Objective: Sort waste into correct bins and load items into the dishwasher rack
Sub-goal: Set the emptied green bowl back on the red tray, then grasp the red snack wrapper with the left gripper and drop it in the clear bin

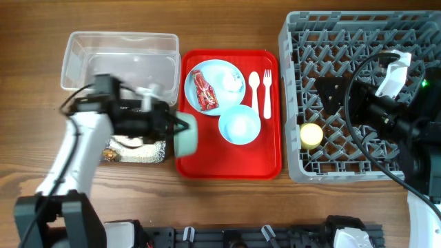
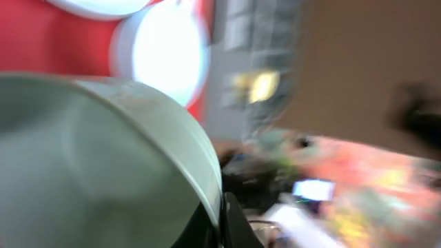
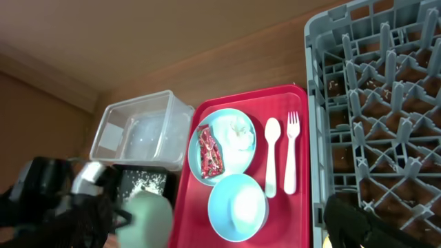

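Observation:
Next, my left gripper will turn the tilted bowl level, then lower it onto the red tray's bare near corner [image 1: 205, 153].
My left gripper [image 1: 173, 127] is shut on the rim of the pale green bowl [image 1: 187, 135], holding it tilted between the black tray [image 1: 138, 151] and the red tray's left edge. The bowl fills the blurred left wrist view [image 2: 89, 158], with the jaws [image 2: 219, 224] pinching its rim. Whitish rice scraps [image 1: 141, 146] lie in the black tray. The light blue plate [image 1: 215, 81] holds the red wrapper [image 1: 204, 91] and the white napkin [image 1: 233, 80]. The light blue bowl [image 1: 239, 124], spoon [image 1: 253, 86] and fork [image 1: 267, 93] lie on the red tray. My right gripper [image 1: 329, 93] is open and empty over the grey rack [image 1: 358, 41]. The yellow cup [image 1: 311, 135] sits in the rack.
The clear tub [image 1: 120, 58] stands at the back left, behind the black tray. The red serving tray [image 1: 229, 162] lies between the bins and the rack. In the right wrist view the rack's upright pegs [image 3: 386, 103] fill the right side.

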Controlling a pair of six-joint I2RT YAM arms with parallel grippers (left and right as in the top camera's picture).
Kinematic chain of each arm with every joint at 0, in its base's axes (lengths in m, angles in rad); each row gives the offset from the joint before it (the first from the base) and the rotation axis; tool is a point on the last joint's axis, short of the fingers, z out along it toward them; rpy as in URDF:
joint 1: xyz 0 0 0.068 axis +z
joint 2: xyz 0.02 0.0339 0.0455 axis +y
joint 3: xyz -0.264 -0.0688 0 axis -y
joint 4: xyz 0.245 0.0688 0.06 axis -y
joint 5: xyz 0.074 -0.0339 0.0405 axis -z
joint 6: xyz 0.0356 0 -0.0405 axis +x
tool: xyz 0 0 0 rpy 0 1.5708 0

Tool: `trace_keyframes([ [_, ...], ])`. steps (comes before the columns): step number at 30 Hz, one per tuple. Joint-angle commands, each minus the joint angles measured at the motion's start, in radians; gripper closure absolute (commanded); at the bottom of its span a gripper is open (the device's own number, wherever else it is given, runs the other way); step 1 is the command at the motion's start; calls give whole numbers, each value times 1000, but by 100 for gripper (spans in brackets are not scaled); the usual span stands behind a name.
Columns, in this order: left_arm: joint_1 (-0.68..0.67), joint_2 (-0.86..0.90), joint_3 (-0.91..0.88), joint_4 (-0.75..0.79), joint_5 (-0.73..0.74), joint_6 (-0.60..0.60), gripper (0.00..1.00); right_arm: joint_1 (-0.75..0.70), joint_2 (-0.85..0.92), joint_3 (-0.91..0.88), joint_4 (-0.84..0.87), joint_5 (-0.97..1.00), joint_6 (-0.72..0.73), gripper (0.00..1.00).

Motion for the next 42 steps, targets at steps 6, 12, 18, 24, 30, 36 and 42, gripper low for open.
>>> trace_keyframes([
  [6,-509,-20,14,219,-834,-500,96,-3,3,9,5,9,14,0],
  [12,-729,0,14,228,-1104,-567,94,-3,3,9,5,9,14,0],
  [18,-790,31,16,235,-1135,-566,69,-3,3,9,4,9,14,0],
  [24,-777,9,187,98,-1135,-529,45,-3,3,9,4,9,14,0],
  [30,-712,6,376,95,-1135,-396,15,-3,3,9,5,9,14,0],
  [36,-568,105,376,258,-1126,-344,16,-3,3,9,4,9,14,0],
  [42,-523,317,377,346,-1075,-344,24,-3,3,9,5,9,15,1],
])
